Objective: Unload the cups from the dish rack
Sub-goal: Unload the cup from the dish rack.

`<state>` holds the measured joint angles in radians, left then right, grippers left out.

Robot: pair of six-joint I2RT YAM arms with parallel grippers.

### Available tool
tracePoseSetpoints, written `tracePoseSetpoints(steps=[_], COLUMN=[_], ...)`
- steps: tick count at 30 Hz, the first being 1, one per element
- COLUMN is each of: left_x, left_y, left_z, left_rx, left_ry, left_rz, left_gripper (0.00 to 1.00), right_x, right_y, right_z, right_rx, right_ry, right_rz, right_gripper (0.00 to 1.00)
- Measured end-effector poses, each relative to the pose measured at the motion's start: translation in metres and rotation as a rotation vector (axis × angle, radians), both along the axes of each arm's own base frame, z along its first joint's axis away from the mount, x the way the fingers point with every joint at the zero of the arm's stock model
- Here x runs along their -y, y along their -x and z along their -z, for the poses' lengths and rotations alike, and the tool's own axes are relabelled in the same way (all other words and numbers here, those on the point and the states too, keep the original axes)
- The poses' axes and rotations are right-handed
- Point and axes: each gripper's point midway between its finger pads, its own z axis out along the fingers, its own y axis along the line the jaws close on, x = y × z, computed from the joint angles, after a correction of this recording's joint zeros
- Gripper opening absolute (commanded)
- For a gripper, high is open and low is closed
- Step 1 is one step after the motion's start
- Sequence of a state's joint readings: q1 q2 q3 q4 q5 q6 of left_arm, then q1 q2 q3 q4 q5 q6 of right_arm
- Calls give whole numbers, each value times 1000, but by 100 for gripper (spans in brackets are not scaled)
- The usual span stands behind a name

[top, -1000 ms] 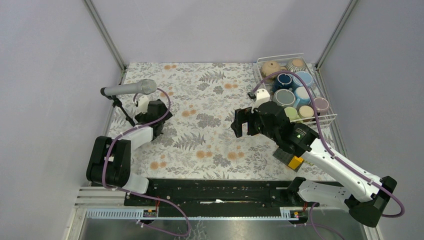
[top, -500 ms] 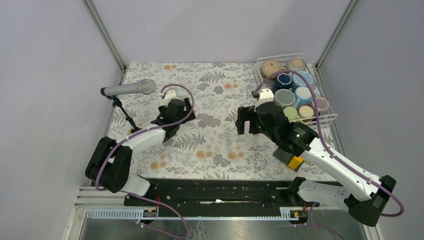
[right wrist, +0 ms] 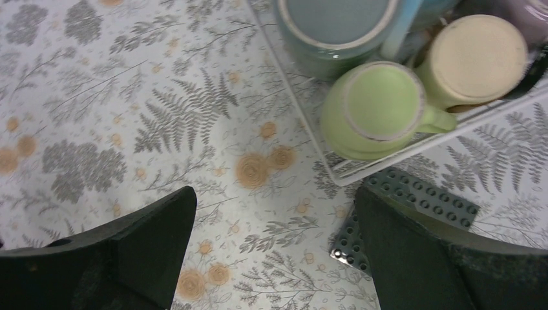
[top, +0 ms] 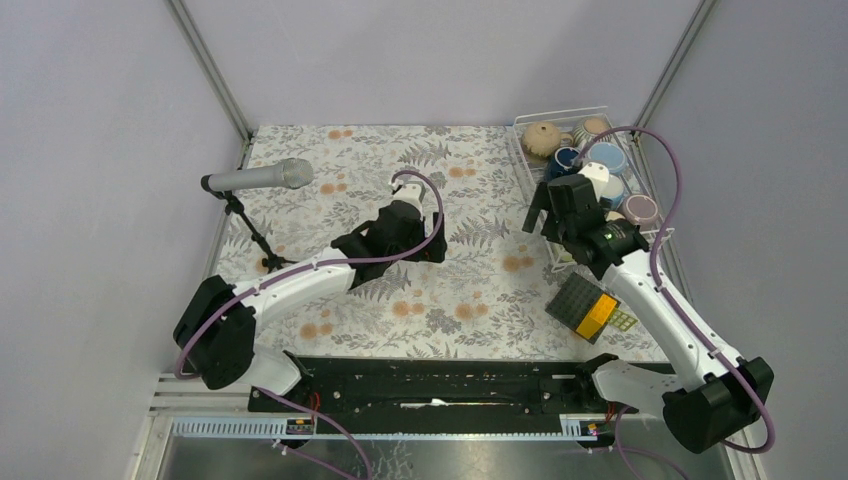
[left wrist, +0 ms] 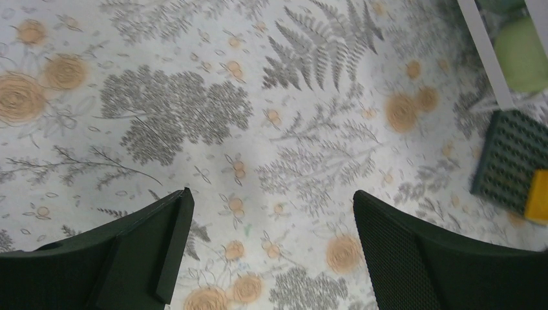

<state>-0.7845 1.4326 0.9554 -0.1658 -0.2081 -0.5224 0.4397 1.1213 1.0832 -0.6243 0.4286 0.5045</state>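
Note:
The handle of the dark blue cup is farther outward and lower, so the robot's right gripper will next move its open fingers outward and down to close on it.
The white wire dish rack stands at the far right and holds several cups: tan, striped, dark blue, light blue and pink. My right gripper is open and empty above the rack's near-left corner. The right wrist view shows its open jaws over the cloth, with a green mug, a cream-topped cup and a grey-blue mug inside the rack's rim. My left gripper is open and empty over the table's middle.
A black studded pad with an orange block lies on the floral cloth just in front of the rack; it also shows in the right wrist view and the left wrist view. A microphone on a stand is at the left.
My left arm has swung right from beside the microphone to the table's middle. My right gripper has moved right and back, from the middle to the rack's left edge.

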Motion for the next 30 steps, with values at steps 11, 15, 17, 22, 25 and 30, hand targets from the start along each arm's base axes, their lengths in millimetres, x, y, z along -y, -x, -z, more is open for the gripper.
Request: tracePoseSetpoints(steps=[11, 15, 17, 22, 25, 30], left_x=[3, 2, 1, 0, 0, 0], left_y=[40, 46, 47, 49, 49, 50], left_z=[-32, -37, -36, -38, -39, -40], left_rx=[-55, -53, -57, -51, -46, -46], left_ry=[37, 34, 29, 26, 25, 26], left_rz=[162, 191, 197, 208, 211, 212], left_gripper=[99, 99, 99, 99, 99, 99], right_x=[45, 55, 59, 66, 69, 64], right_y=[-23, -47, -62, -94, -119, -153], right_z=[3, -1, 1, 19, 20, 24], right_rx=[-56, -68, -83, -134, -143, -146], right_ry=[44, 51, 50, 25, 29, 41], right_rz=[165, 188, 195, 193, 187, 143], right_gripper=[100, 100, 100, 100, 100, 100])
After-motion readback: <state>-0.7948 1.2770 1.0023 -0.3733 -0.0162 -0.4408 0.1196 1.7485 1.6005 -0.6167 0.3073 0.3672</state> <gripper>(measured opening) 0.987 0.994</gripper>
